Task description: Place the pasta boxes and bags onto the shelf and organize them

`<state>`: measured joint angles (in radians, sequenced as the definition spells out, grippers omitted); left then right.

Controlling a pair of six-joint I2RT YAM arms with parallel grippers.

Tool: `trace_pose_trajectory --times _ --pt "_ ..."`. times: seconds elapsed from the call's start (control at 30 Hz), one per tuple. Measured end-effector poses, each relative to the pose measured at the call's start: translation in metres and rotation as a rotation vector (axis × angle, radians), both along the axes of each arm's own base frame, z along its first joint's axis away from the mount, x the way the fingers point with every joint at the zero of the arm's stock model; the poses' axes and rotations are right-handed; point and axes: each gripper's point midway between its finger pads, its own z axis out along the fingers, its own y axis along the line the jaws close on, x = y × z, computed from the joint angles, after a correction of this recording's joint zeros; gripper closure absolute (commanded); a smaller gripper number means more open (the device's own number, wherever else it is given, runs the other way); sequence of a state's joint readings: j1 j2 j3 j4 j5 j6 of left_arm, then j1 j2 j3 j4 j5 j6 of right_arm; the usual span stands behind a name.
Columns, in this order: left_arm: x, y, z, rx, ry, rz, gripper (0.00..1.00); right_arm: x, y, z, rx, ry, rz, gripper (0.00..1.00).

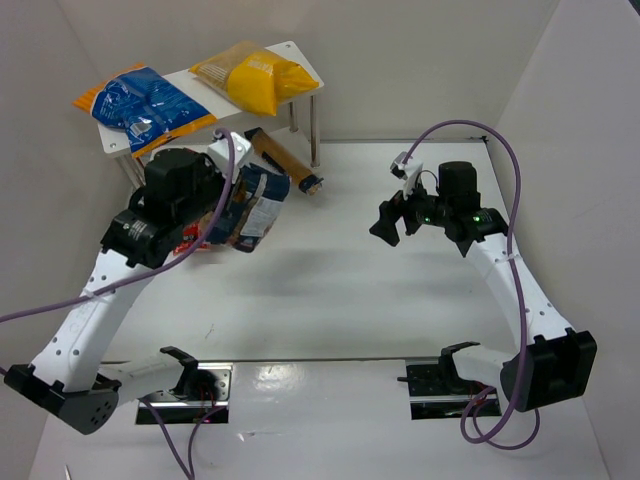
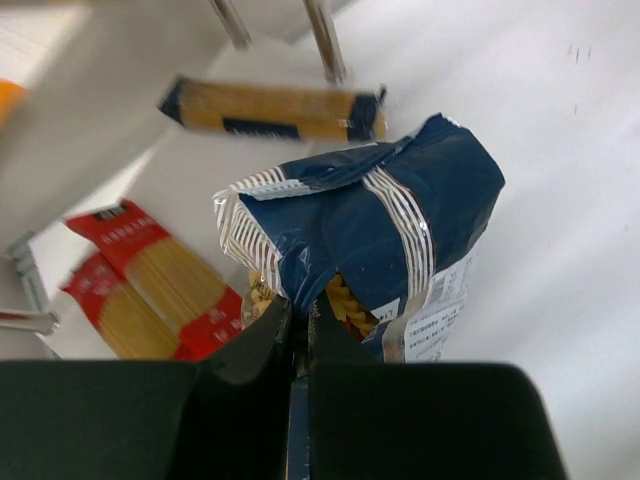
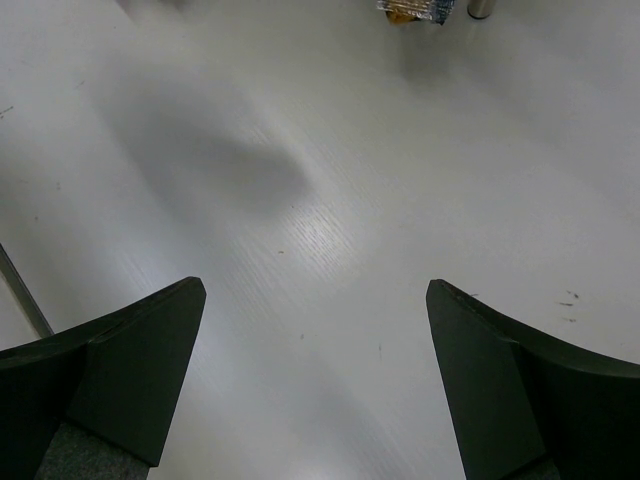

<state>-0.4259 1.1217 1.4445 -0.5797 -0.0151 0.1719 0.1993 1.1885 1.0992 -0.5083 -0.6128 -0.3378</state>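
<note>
My left gripper is still short of the bare spot in the gap between the red packs and the slim spaghetti pack, so next I will move it outward and down in there to release the bag.
My left gripper [image 1: 228, 196] is shut on the clear bag of short golden pasta with a dark blue label [image 1: 252, 205], held above the table in front of the shelf [image 1: 304, 58]. In the left wrist view my left gripper [image 2: 298, 320] pinches the bag [image 2: 380, 215] at its edge. The blue-and-orange bag [image 1: 145, 100] and the yellow bag [image 1: 258, 76] lie on the shelf's top board. The long slim clear bag of spaghetti with dark blue ends [image 1: 285, 160] lies slantwise by the shelf's legs. The red spaghetti packs [image 2: 150, 290] lie on the table below my left gripper. My right gripper [image 1: 396, 222] is open and empty.
The shelf's thin metal legs [image 2: 323, 40] stand just beyond the slim bag [image 2: 270, 110]. The end of the slim bag [image 3: 415, 10] shows at the top of the right wrist view. White walls close in the table at the back and on both sides.
</note>
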Motion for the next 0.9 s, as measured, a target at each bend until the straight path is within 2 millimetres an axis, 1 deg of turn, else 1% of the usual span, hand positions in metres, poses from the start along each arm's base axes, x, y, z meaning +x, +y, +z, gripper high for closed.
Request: trace_pose_trajectory --times 0.23,0.3,0.37,0.43,0.57,0.7,0.8,0.9 --pt "0.001 0.000 -0.085 0.070 0.153 -0.001 1.00 0.000 0.000 0.000 -0.002 -0.001 0.001 0.00" --pt "0.002 0.001 -0.103 0.088 0.176 0.005 1.00 0.000 0.000 0.000 -0.003 -0.002 0.002 0.00" --pt "0.005 0.002 -0.115 0.099 0.185 0.017 1.00 0.001 -0.001 0.000 -0.006 -0.005 0.001 0.00" --pt "0.013 0.003 -0.120 0.106 0.177 0.038 1.00 0.001 -0.001 -0.001 -0.009 -0.007 0.001 0.00" --pt "0.040 0.002 -0.119 0.104 0.109 0.089 1.00 0.002 -0.002 -0.001 -0.011 -0.006 -0.003 0.00" --pt "0.062 0.003 -0.126 0.128 0.062 0.130 1.00 0.005 -0.005 -0.005 -0.014 0.004 -0.013 0.00" --pt "0.075 0.005 -0.131 0.150 0.034 0.156 1.00 0.006 -0.009 -0.008 -0.015 0.012 -0.026 0.00" --pt "0.084 0.008 -0.134 0.172 0.005 0.182 1.00 0.009 -0.014 -0.009 -0.015 0.013 -0.042 0.00"
